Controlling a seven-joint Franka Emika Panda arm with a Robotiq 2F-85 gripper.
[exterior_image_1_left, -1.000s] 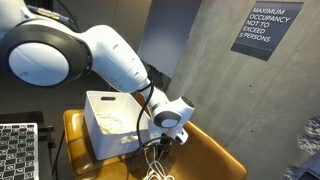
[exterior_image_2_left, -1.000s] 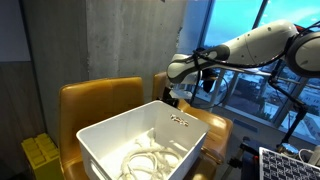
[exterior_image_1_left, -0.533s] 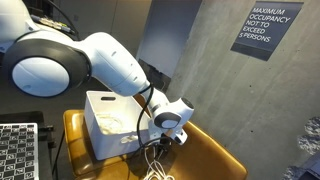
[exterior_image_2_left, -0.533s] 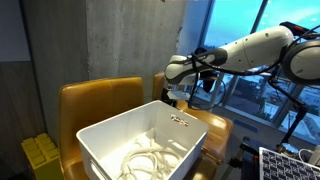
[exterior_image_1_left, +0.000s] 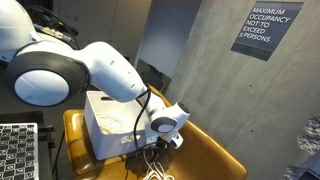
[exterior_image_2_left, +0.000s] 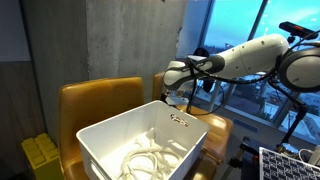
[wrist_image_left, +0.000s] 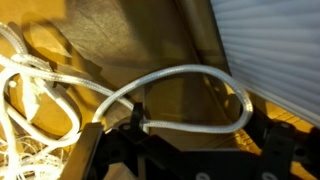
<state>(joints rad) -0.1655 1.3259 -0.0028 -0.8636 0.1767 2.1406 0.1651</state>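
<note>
My gripper will stay low beside the white bin (exterior_image_1_left: 108, 112) and close on the cable next.
My gripper (exterior_image_1_left: 166, 136) hangs low over the seat of a mustard-yellow chair (exterior_image_1_left: 212, 156), just beside a white plastic bin (exterior_image_1_left: 108, 112). In the wrist view a loop of white cable (wrist_image_left: 190, 72) arches across the gap between my two spread black fingers (wrist_image_left: 195, 135). More white cable lies tangled on the seat below (exterior_image_1_left: 155, 165) and at the left of the wrist view (wrist_image_left: 30, 90). The gripper (exterior_image_2_left: 178, 98) also shows behind the bin's far corner. The bin (exterior_image_2_left: 100, 128) holds coiled white cables (exterior_image_2_left: 150, 160).
The bin fills most of the chair seat, and the chair back (exterior_image_2_left: 100, 98) rises behind it. A concrete wall carries an occupancy sign (exterior_image_1_left: 260, 30). A yellow object (exterior_image_2_left: 40, 155) sits beside the chair. Windows (exterior_image_2_left: 240, 40) are behind the arm. A patterned board (exterior_image_1_left: 18, 150) lies nearby.
The arm has shifted slightly and the gripper sits a little lower beside the bin. The bin and cables look unmoved.
</note>
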